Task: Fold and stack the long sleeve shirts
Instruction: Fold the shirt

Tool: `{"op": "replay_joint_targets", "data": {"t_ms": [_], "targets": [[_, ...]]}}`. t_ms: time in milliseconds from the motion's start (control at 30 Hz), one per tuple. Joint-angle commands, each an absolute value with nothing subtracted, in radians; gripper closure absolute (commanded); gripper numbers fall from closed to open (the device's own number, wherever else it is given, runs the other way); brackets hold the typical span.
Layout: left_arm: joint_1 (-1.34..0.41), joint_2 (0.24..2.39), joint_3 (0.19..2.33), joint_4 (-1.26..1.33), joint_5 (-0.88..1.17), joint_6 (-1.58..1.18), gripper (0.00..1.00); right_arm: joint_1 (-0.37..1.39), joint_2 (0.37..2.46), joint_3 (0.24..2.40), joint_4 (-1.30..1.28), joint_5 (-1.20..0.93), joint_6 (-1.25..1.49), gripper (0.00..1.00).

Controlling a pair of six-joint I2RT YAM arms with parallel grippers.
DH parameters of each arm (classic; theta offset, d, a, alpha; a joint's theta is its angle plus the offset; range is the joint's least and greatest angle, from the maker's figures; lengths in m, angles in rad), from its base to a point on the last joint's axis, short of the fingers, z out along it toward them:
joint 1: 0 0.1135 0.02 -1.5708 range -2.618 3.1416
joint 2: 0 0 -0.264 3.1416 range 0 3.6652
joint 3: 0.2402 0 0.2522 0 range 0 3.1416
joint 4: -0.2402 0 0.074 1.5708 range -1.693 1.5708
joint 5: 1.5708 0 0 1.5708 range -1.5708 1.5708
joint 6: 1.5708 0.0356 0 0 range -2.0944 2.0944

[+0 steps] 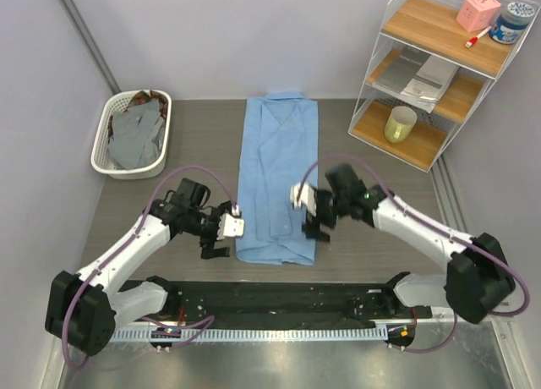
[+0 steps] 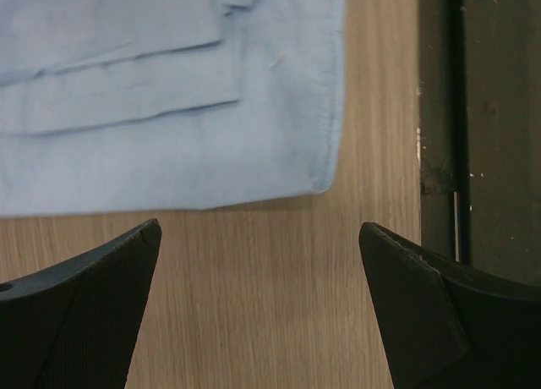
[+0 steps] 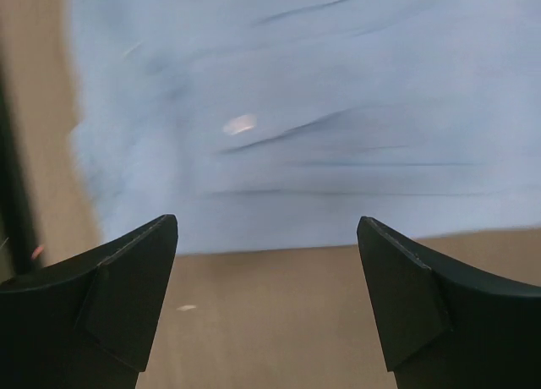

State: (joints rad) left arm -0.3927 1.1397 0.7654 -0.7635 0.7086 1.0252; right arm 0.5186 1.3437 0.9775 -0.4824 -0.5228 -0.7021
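My right gripper should move back and down next, onto the shirt's rack-side near corner [image 1: 310, 260] [image 3: 114, 235], which is below it toward the base, because the shirt's hem is still lying flat.
A light blue collared shirt [image 1: 277, 178] lies flat in a long narrow strip down the table's middle, collar at the far end. My left gripper [image 1: 215, 241] is open and empty beside the shirt's near left corner. In the left wrist view that corner [image 2: 169, 101] lies just beyond my open gripper [image 2: 259, 237]. My right gripper [image 1: 314, 228] is open and empty at the shirt's near right edge. The right wrist view is blurred, with the blue cloth [image 3: 296, 118] just beyond the gripper [image 3: 267, 230]. Grey and brown shirts [image 1: 138, 134] lie crumpled in a basket.
A white basket [image 1: 106, 156] stands at the far left of the table. A wire shelf rack [image 1: 439, 72] with a yellow cup, papers and small containers stands at the far right. A black rail [image 1: 279, 292] runs along the near table edge.
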Motion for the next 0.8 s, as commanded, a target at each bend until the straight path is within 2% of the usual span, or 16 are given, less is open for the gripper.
{"op": "replay_joint_targets", "data": {"t_ms": [0, 133, 333, 467, 567, 667, 767], "targets": [[-0.468, 1.048, 0.631, -0.642, 0.71, 1.287, 0.0, 0.661, 1.119, 0.685, -0.362, -0.532, -0.957, 0.09], [-0.546, 1.071, 0.565, -0.54, 0.673, 1.275, 0.03, 0.756, 1.035, 0.516, -0.281, -0.486, -1.031, 0.12], [-0.626, 1.129, 0.488, -0.355, 0.569, 1.233, 0.07, 0.816, 1.123, 0.433, -0.137, -0.422, -1.089, 0.2], [-0.644, 1.183, 0.482, -0.31, 0.526, 1.227, 0.13, 0.818, 1.184, 0.439, -0.112, -0.396, -1.135, 0.34], [-0.647, 1.215, 0.482, -0.281, 0.509, 1.22, 0.24, 0.818, 1.166, 0.408, -0.127, -0.393, -1.176, 0.37], [-0.649, 1.236, 0.483, -0.272, 0.506, 1.216, 0.41, 0.819, 1.138, 0.377, -0.153, -0.396, -1.213, 0.42], [-0.652, 1.235, 0.474, -0.272, 0.505, 1.232, 0.51, 0.822, 1.114, 0.354, -0.169, -0.39, -1.229, 0.48]]}}
